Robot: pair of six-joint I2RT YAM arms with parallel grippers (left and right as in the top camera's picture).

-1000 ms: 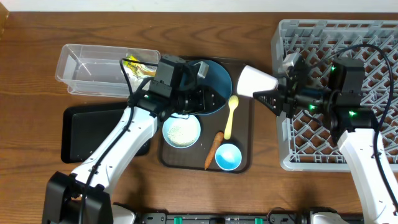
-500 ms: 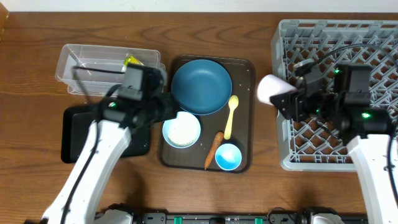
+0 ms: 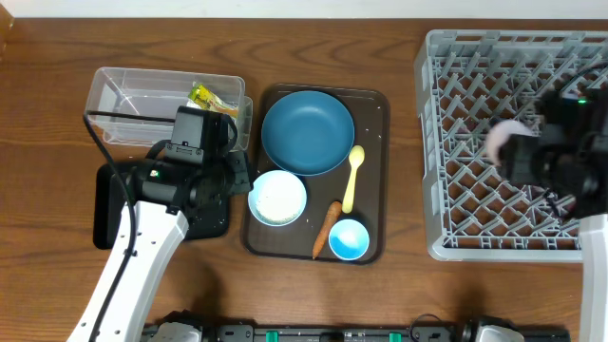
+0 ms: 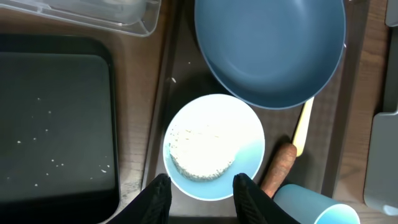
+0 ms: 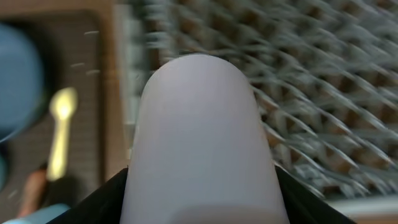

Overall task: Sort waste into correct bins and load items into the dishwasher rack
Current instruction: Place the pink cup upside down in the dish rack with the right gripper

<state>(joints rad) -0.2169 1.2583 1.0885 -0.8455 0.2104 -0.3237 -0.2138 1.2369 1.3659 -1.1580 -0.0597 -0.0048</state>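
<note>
The white-pink cup (image 3: 502,142) will go down into the dishwasher rack (image 3: 456,95) after my right gripper turns and moves to the right in the overhead view.
My left gripper (image 3: 239,182) is open, well above the left edge of the white bowl (image 3: 277,199), which holds white rice. In the left wrist view its fingertips (image 4: 156,198) appear on either side of the bowl's near rim (image 4: 252,134) without touching it. My right gripper (image 3: 521,154) is shut on the white-pink cup (image 3: 502,142), held on its side above the light-grey dishwasher rack (image 3: 456,95); the cup (image 5: 199,137) fills the right wrist view. The blue plate (image 3: 307,132), pale yellow spoon (image 3: 351,178), carrot (image 3: 326,228) and small blue-inside cup (image 3: 349,238) lie on the brown tray. No tissue shows.
The clear tub (image 3: 142,104) at the back left holds the yellow-green wrapper (image 3: 209,98). The black tray (image 3: 119,204) lies under my left arm, with loose rice grains (image 4: 50,165) on it. The brown serving tray (image 3: 375,104) sits between the bins and the rack.
My right gripper carried the cup rightward from the serving tray's edge to over the rack. My left arm drew back from the plate to the bowl's left side.
</note>
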